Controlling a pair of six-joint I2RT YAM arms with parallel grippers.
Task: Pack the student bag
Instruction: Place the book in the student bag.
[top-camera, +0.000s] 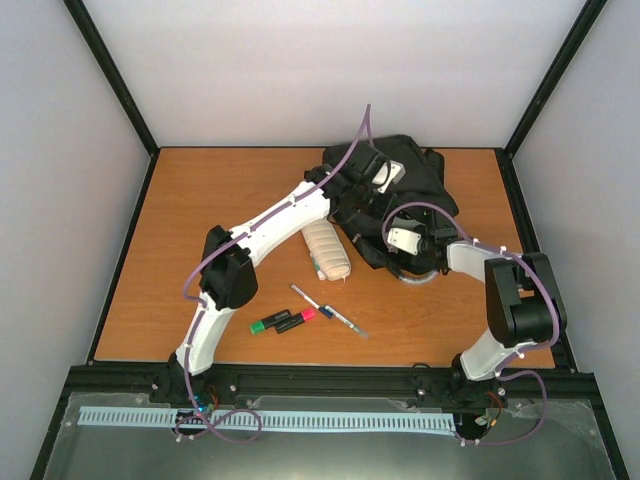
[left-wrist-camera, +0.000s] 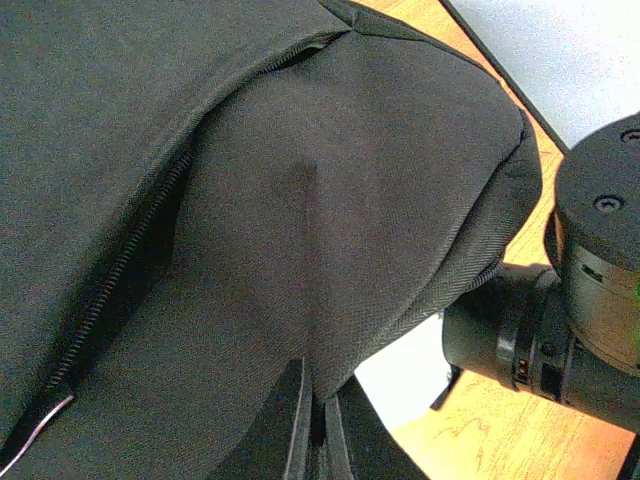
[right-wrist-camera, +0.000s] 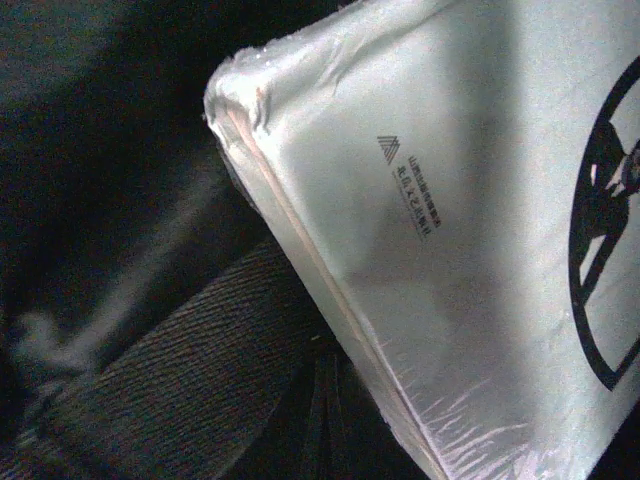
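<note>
Next, my left gripper lowers the pinched fold (top-camera: 383, 205) (left-wrist-camera: 318, 388) slightly and releases it, since the white book already sits within the bag's dark fabric by my shut right gripper.
The student bag (top-camera: 422, 190) is a black fabric backpack lying at the back right of the table. My left gripper (top-camera: 365, 185) reaches onto its left side. In the left wrist view this gripper (left-wrist-camera: 315, 405) is shut on a pinched fold of the student bag (left-wrist-camera: 300, 200), next to an open zip (left-wrist-camera: 120, 270). My right gripper (top-camera: 398, 255) is at the bag's near edge. In the right wrist view its dark fingers (right-wrist-camera: 325, 425) are shut, lying against ribbed black bag fabric (right-wrist-camera: 180, 380) just under the edge of a white shrink-wrapped book (right-wrist-camera: 450, 200).
A cream ribbed pencil case (top-camera: 327, 250) lies left of the bag. Nearer the front are a green marker (top-camera: 270, 323), a pink marker (top-camera: 297, 318) and two pens (top-camera: 330, 312). Black frame posts edge the table. A black arm joint (left-wrist-camera: 590, 290) sits close beside the bag.
</note>
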